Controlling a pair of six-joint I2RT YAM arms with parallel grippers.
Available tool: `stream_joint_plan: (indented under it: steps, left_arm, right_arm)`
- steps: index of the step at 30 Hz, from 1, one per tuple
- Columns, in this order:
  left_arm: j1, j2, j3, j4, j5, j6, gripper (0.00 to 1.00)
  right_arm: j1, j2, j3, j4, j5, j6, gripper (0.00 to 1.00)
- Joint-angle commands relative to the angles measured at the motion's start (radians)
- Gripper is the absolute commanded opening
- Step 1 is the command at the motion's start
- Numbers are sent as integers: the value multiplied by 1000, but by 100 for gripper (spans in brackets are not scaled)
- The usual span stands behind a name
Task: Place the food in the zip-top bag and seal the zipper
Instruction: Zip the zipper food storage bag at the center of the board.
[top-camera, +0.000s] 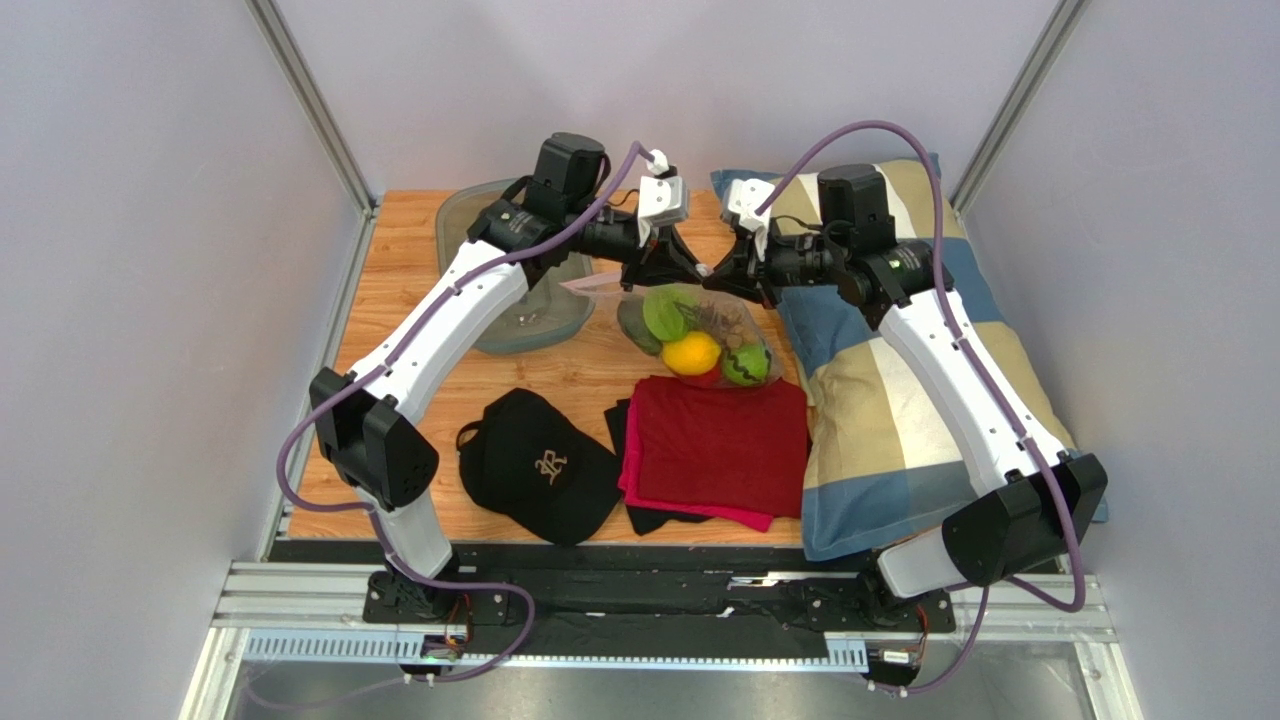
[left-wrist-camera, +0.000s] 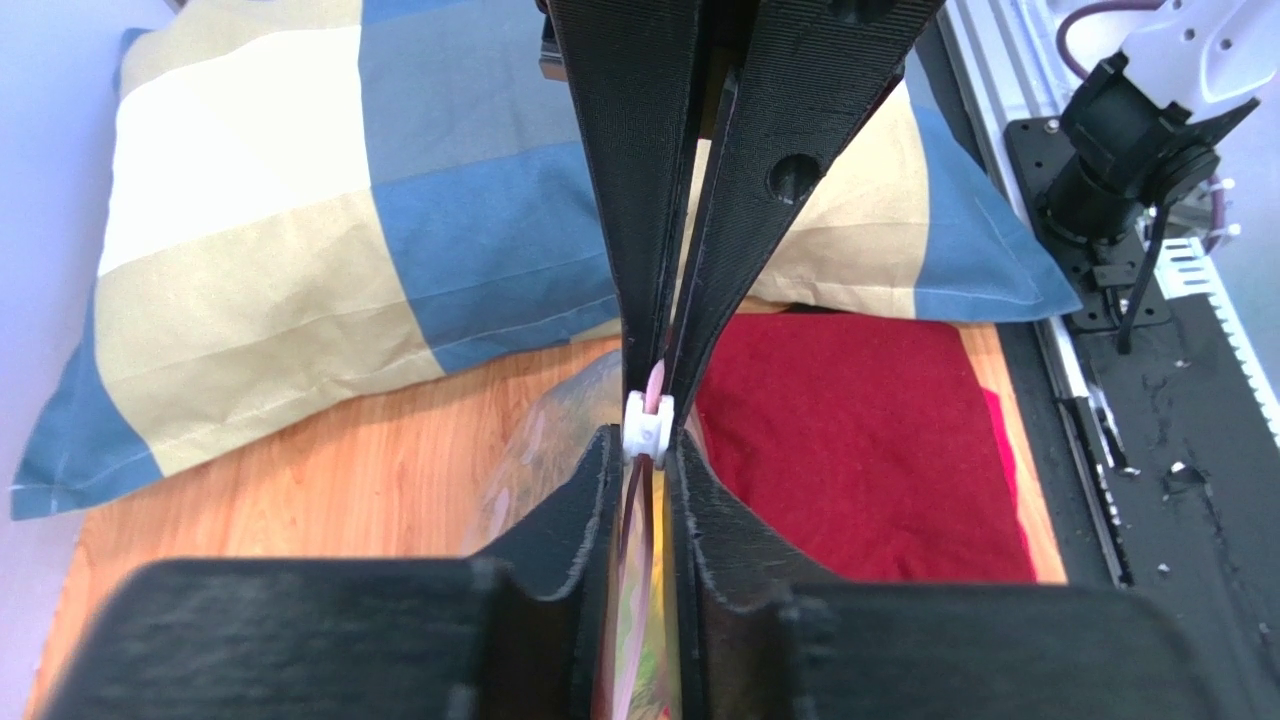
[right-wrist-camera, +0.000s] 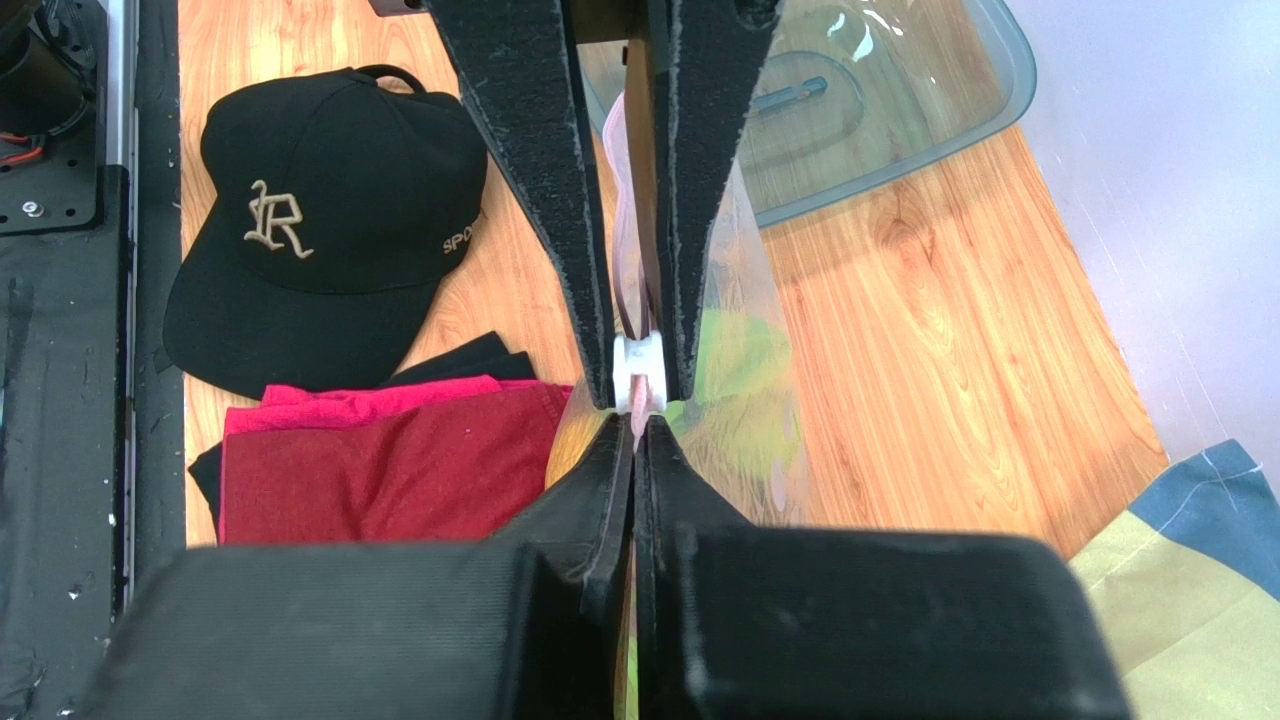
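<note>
The zipper is open on the slider's tray side, so my left gripper will pull the slider along it to the zipper's end by the tray (top-camera: 574, 285) and release it there.
The zip-top bag (top-camera: 703, 338) hangs upright over the wooden table with the food inside: a yellow lemon (top-camera: 693, 354), a green watermelon with dark stripes (top-camera: 747, 363), a dark green piece (top-camera: 661, 315) and brownish grapes (top-camera: 732, 320). My left gripper (top-camera: 661, 272) and right gripper (top-camera: 720, 278) meet tip to tip on the bag's top edge. In the left wrist view, my left gripper (left-wrist-camera: 646, 453) is shut on the zipper strip, with a small white slider (left-wrist-camera: 646, 423) at its tips. In the right wrist view, my right gripper (right-wrist-camera: 634, 428) is shut on the same strip, next to the slider (right-wrist-camera: 637, 365).
A plaid pillow (top-camera: 902, 375) lies at the right. A folded red cloth (top-camera: 721, 443) on a black cloth lies in front of the bag. A black cap (top-camera: 538, 462) sits front left. A grey-green oval tray (top-camera: 496, 240) stands back left.
</note>
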Motion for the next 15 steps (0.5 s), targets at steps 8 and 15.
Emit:
stream_joint_plan:
  steps: [8,15]
  left_arm:
    - [25,-37,-16,-33,6,78,2]
    - [53,-40,-26,-94,-37,128,3]
  right_arm:
    - [-11,-76,-28,89,15,21,0]
    - [-45,-87,-28,121,20,75,0]
